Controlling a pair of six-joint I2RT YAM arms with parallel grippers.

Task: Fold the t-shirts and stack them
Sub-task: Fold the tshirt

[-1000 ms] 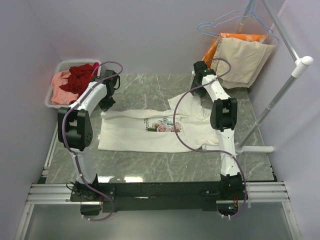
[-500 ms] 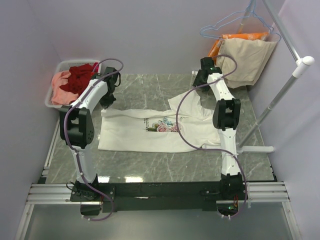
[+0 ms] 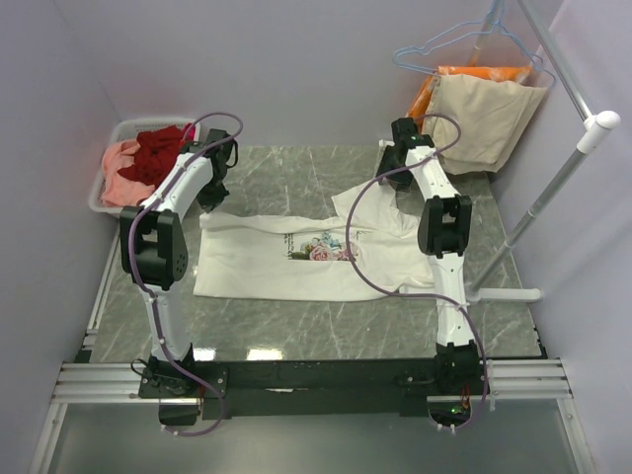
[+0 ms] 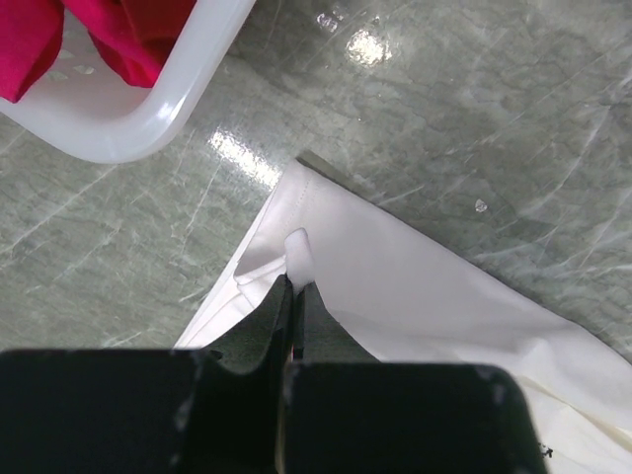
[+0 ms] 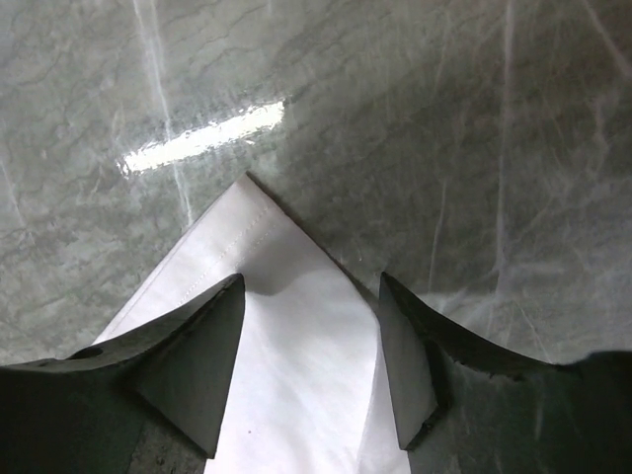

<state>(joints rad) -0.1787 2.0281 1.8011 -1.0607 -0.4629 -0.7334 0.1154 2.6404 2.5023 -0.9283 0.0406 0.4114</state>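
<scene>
My right gripper is low over the sleeve and needs to stay low there. Next it needs to pull its fingers shut on the sleeve's edge [image 5: 331, 281] beside the pointed corner, because that edge is already between them.
The white t-shirt [image 3: 316, 259] with the pink-rose print lies spread flat on the marble table. My left gripper [image 3: 210, 200] is at its far left corner, shut on a small pinch of the white fabric [image 4: 296, 247]. My right gripper [image 3: 388, 181] is open over the far right sleeve, its fingers [image 5: 197, 375] straddling the sleeve's pointed corner [image 5: 296, 326]. The dark red t-shirt [image 3: 160, 148] and the salmon pink one [image 3: 118, 183] lie in the white basket [image 3: 111, 131] at the far left. The basket rim [image 4: 148, 114] and the red fabric [image 4: 30, 39] also show in the left wrist view.
A beige cloth [image 3: 484, 118] and an orange cloth [image 3: 479, 72] hang from a hanger at the far right. A white rack pole [image 3: 553, 188] slants down to the table's right edge. Walls close in on the left, back and right.
The left wrist has shifted slightly toward the far side, the right one mainly to the right. The white t-shirt lies much as before.
</scene>
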